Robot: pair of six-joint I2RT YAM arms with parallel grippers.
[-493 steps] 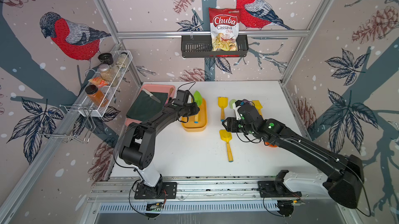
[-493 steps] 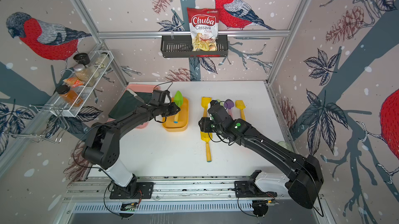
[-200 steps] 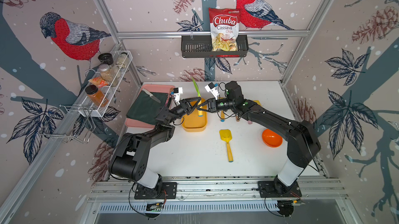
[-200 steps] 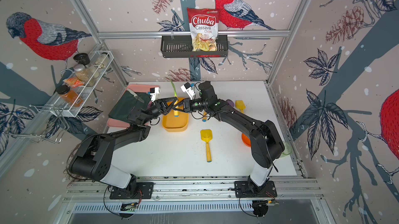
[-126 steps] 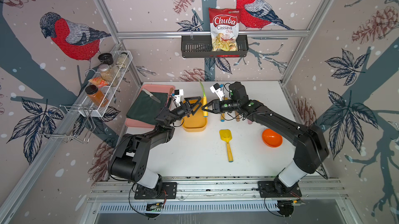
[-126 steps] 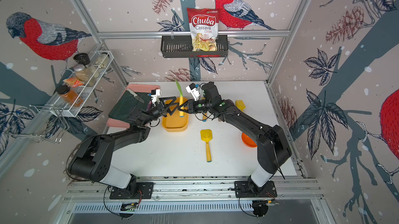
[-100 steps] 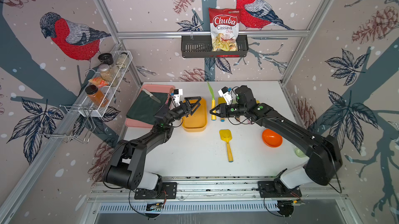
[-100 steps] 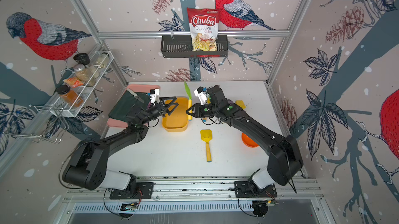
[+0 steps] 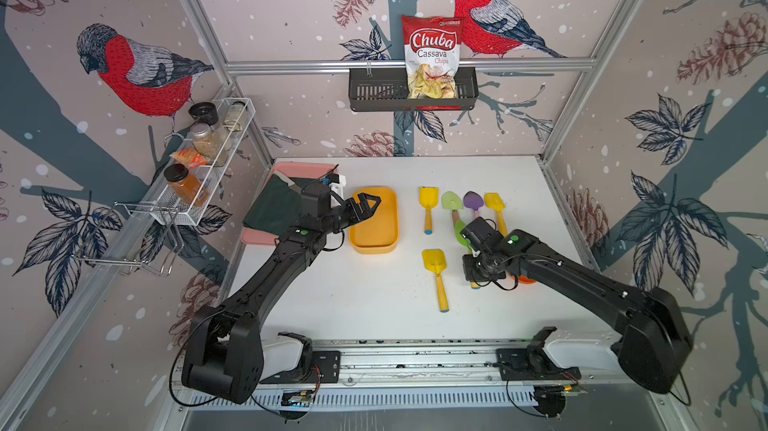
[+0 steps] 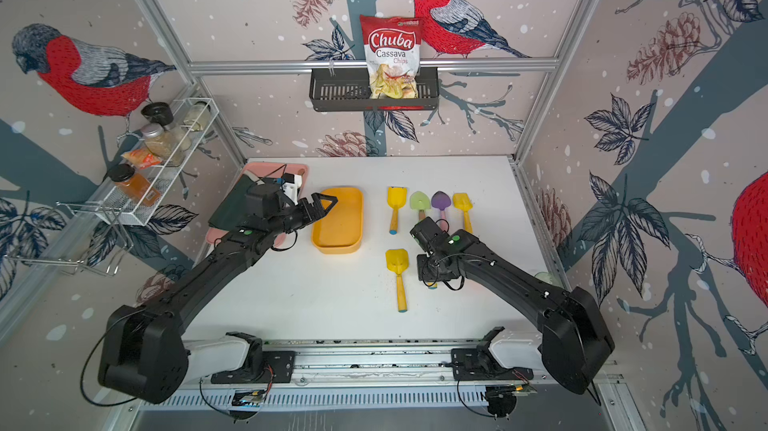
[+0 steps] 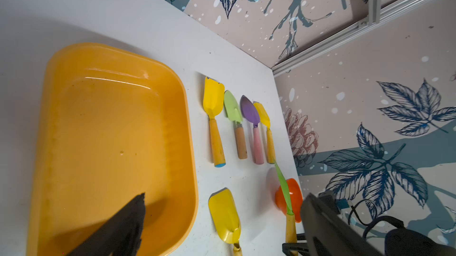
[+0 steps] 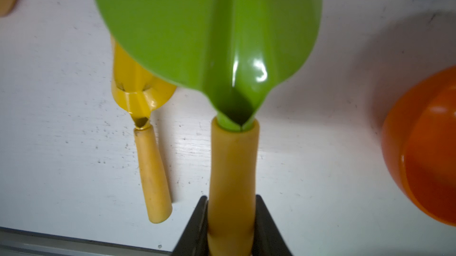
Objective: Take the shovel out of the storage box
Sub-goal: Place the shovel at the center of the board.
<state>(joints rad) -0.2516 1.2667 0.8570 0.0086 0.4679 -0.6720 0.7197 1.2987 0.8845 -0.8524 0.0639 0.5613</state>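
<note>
The bare tabletop [image 9: 473, 300] [image 12: 193, 166] beside the near yellow shovel is below and slightly back. I should lower the green shovel back there with my right gripper next and let go of it.
The storage box [image 9: 374, 221] [image 10: 338, 221] [image 11: 111, 143] is a shallow yellow-orange tub with nothing in it. My left gripper [image 9: 365, 204] [image 10: 322, 205] [image 11: 225, 194] hangs open over its left rim, holding nothing. The shovel [image 12: 209, 32] [image 11: 283, 188] has a green blade [image 9: 460, 230] and a yellow handle [image 12: 232, 168]. My right gripper [image 12: 232, 217] [image 9: 473, 279] is shut on that handle. It holds the shovel low over the table, right of the box and beside the orange bowl. Its wrist hides most of the shovel in both top views.
Several toy shovels lie in a row at the back right, from a yellow one [image 9: 428, 208] to another yellow one [image 9: 494, 204]. One more yellow shovel [image 9: 434, 266] [image 12: 148, 143] lies beside the held one. An orange bowl [image 11: 293, 193] [image 12: 424, 156] sits right of it. A pink tray [image 9: 291, 169] with a dark cloth [image 9: 274, 210] lies left of the box.
My left gripper has opened and let go of the green shovel above the box. My right gripper carried the shovel right and toward the front, down near the table.
</note>
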